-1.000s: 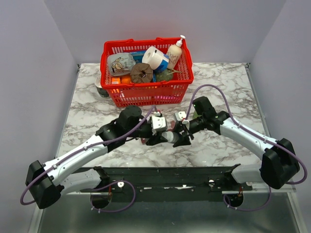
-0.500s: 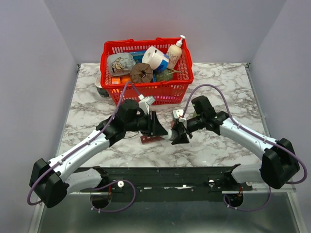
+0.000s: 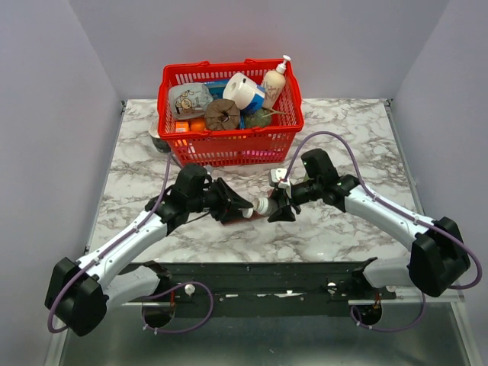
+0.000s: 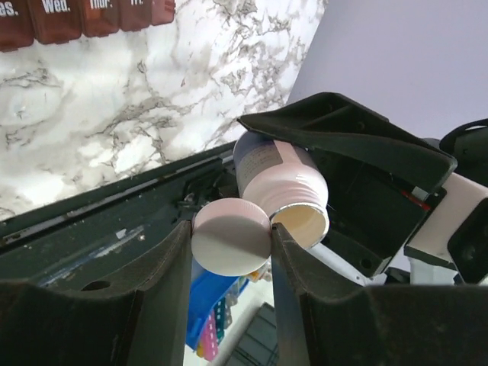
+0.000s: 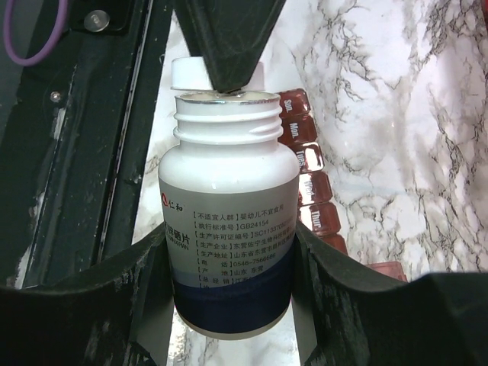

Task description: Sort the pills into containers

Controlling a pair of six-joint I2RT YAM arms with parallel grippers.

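The cap is off, so the robot's left gripper next needs to move away from the bottle, turn downward and go down to the bare marble (image 3: pixel 226 239) (image 4: pixel 65 110) beside the containers.
My right gripper (image 3: pixel 271 206) is shut on a white pill bottle (image 5: pixel 231 221) with a blue band and Chinese print, held level above the table with its mouth open. My left gripper (image 4: pixel 231 245) is shut on the bottle's white round cap (image 4: pixel 231 236), just off the mouth of the bottle (image 4: pixel 278 179). In the top view the cap (image 3: pixel 246 213) sits between the two grippers. The dark-red strip of containers (image 5: pixel 309 175) lies on the marble below, lids marked with days. It also shows in the left wrist view (image 4: pixel 84 15) and, partly hidden by the left gripper, in the top view (image 3: pixel 230 220).
A big red mesh basket (image 3: pixel 229 145) full of household items stands at the back centre of the marble table (image 3: pixel 343 236). A small round tin (image 3: pixel 158 142) sits at the basket's left corner. A dark metal rail (image 3: pixel 259 274) runs along the near edge.
The left wrist has turned and drawn a little to the left, and the cap has come off the bottle's mouth. The right gripper has held the bottle nearly still.
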